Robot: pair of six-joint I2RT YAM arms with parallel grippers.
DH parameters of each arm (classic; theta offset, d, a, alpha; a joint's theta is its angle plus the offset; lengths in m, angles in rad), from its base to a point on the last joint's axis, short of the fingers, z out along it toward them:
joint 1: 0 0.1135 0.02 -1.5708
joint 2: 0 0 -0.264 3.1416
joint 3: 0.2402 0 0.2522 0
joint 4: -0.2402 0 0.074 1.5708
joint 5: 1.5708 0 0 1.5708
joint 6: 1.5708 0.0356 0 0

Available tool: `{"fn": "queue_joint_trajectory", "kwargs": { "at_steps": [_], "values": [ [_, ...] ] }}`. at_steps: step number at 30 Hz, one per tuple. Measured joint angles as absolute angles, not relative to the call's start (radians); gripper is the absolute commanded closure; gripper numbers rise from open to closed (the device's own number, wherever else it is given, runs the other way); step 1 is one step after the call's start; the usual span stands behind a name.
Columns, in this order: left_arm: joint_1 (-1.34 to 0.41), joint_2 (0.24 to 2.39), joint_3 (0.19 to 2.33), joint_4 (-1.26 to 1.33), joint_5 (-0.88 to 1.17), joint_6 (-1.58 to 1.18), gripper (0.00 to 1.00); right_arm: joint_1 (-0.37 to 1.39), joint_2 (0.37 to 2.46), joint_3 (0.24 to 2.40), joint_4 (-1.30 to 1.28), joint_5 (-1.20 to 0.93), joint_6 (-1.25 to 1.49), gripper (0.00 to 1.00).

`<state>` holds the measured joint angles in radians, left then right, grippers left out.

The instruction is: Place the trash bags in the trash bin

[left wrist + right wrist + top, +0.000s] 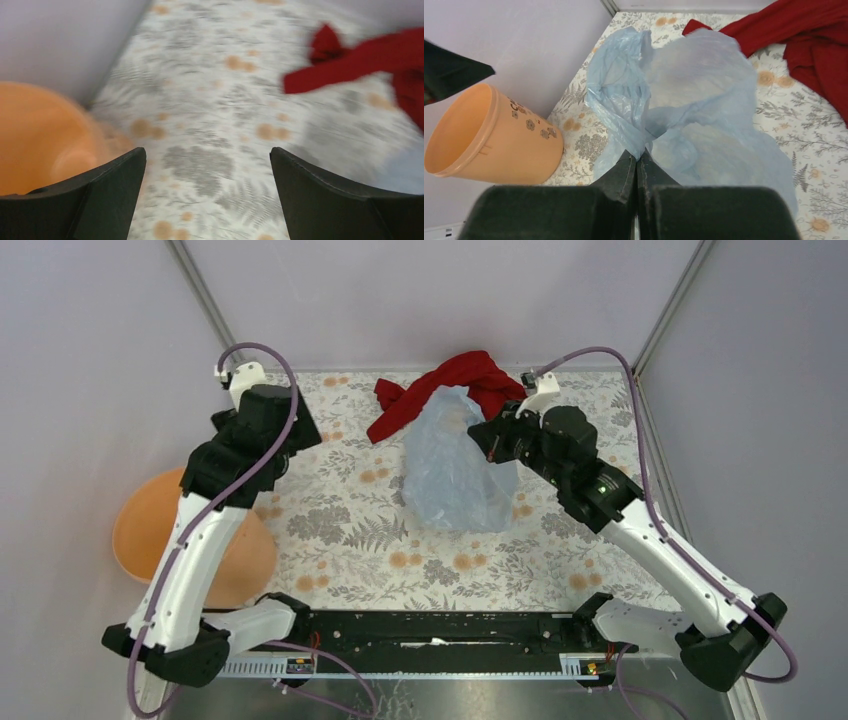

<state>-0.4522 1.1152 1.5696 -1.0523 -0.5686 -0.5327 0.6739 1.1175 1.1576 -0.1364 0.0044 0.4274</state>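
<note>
Next, my left gripper needs to go down and to the left in the top view onto the bin's rim (97,132), since the bin lies below it on that side.
A pale blue translucent trash bag (450,465) hangs over the middle of the table, lifted at its top right edge. My right gripper (487,435) is shut on a pinch of the bag film; in the right wrist view the bag (694,95) bunches at my closed gripper (639,156). The orange trash bin (145,525) stands upright at the table's left edge, partly behind my left arm; it also shows in the right wrist view (494,137) and the left wrist view (40,135). My left gripper (207,165) is open and empty above the floral cloth, right of the bin.
A red cloth (450,385) lies crumpled at the back centre, partly behind the bag; it also shows in the left wrist view (360,62) and the right wrist view (804,35). The floral tablecloth (340,520) covers the table. Grey walls enclose the back and both sides.
</note>
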Motion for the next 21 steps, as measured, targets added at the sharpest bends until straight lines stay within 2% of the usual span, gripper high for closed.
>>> {"fn": "queue_joint_trajectory", "kwargs": {
  "at_steps": [5,15,17,21],
  "values": [
    [-0.292,1.155,1.498,-1.152,-0.751,-0.566,0.01,0.674,1.06,1.157,-0.147,0.007,0.393,1.0],
    [-0.013,1.086,1.248,-1.12,-0.76,-0.651,0.02,0.674,1.039,1.127,-0.171,-0.029,0.37,1.0],
    [0.012,1.06,1.226,-1.1,-0.741,-0.656,0.08,0.674,1.036,1.123,-0.179,-0.037,0.369,1.0],
    [0.032,1.029,1.182,-1.041,-0.697,-0.669,0.32,0.674,1.024,1.123,-0.189,-0.046,0.362,1.0]
  ]
}}
